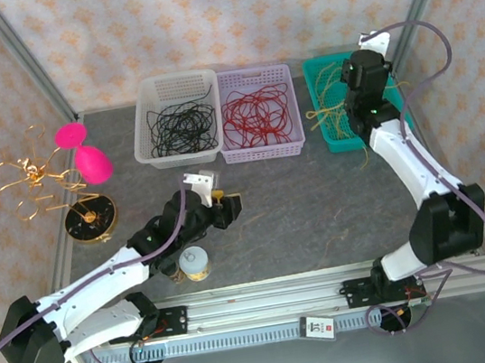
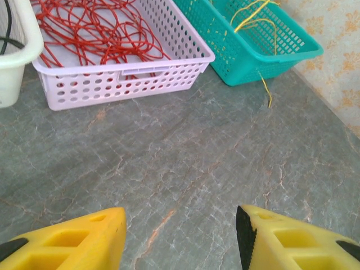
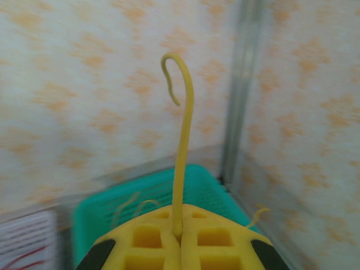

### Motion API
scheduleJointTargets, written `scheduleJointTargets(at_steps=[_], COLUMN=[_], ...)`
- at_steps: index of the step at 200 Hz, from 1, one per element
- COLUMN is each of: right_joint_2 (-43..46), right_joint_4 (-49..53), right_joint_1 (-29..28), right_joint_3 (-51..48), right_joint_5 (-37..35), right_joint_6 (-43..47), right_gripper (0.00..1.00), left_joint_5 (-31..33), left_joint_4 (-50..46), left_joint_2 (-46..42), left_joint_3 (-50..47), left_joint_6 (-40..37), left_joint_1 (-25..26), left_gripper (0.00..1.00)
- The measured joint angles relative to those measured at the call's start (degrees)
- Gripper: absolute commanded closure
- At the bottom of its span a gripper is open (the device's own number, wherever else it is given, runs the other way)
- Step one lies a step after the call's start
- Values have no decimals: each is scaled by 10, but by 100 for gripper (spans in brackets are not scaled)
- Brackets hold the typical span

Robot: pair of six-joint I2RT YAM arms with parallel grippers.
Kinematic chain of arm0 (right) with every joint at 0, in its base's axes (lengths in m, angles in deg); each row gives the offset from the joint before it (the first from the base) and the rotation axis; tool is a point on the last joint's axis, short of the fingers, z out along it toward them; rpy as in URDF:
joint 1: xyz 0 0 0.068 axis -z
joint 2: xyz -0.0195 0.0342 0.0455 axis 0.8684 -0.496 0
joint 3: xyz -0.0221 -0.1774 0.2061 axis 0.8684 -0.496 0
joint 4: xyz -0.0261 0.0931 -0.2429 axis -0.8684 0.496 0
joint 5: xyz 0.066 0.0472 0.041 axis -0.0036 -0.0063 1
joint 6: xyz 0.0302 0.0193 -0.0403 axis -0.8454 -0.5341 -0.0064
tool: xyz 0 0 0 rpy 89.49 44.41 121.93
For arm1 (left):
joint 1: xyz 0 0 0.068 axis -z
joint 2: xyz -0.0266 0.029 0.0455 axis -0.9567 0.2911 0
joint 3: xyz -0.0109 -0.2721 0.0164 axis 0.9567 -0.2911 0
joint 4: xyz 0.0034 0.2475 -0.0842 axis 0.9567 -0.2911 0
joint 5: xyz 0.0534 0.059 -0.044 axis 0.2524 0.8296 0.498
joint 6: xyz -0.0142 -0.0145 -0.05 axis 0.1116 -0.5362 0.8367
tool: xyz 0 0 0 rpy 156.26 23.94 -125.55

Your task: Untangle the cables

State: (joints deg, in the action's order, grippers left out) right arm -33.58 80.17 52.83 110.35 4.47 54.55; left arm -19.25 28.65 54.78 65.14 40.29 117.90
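I need to lower my right gripper into the teal basket from above next and release the single yellow cable there, because the other yellow cables are already gathered inside it.
The cables lie sorted by colour in three baskets at the back. Black cables (image 1: 179,122) fill the white basket (image 1: 151,149), red cables (image 1: 257,111) the lilac basket (image 1: 265,151), yellow cables (image 1: 332,109) the teal basket (image 1: 333,143). My right gripper (image 1: 363,81) hangs above the teal basket (image 3: 101,225), shut on a single yellow cable (image 3: 184,146) that rises from between the fingertips and curls over at its end. My left gripper (image 2: 181,225) stands open low over bare table, nothing between its fingers (image 2: 84,236). One yellow strand (image 2: 265,90) hangs over the teal basket's front wall.
A gold looped-wire ornament (image 1: 27,177) with pink shapes (image 1: 83,155) and a black round base (image 1: 90,218) stands at the left. A small white-capped jar (image 1: 193,262) sits by the left arm. The grey table (image 1: 321,215) stretches between baskets and the front rail (image 1: 271,310).
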Motion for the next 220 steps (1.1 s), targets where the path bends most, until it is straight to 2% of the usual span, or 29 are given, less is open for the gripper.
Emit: scheduleJointTargets(at_steps=[51, 103, 182, 200, 220], right_joint_2=[-75, -97, -88, -102, -175], right_joint_4=[-138, -196, -193, -181, -149], right_joint_1=[10, 25, 38, 48, 71], right_joint_3=[-2, -3, -29, -29, 27], right_joint_5=[-76, -103, -86, -80, -44], right_joint_6=[97, 132, 104, 97, 77], right_gripper=[100, 100, 100, 100, 100], left_joint_5=[-4, -17, -40, -43, -45], left_joint_4=[13, 25, 33, 34, 34], left_joint_2=[16, 64, 97, 97, 97], left_joint_3=[-8, -8, 14, 15, 16], left_joint_6=[15, 17, 17, 17, 19], left_joint_1=[0, 0, 0, 0, 0], left_gripper=[44, 44, 45, 45, 45])
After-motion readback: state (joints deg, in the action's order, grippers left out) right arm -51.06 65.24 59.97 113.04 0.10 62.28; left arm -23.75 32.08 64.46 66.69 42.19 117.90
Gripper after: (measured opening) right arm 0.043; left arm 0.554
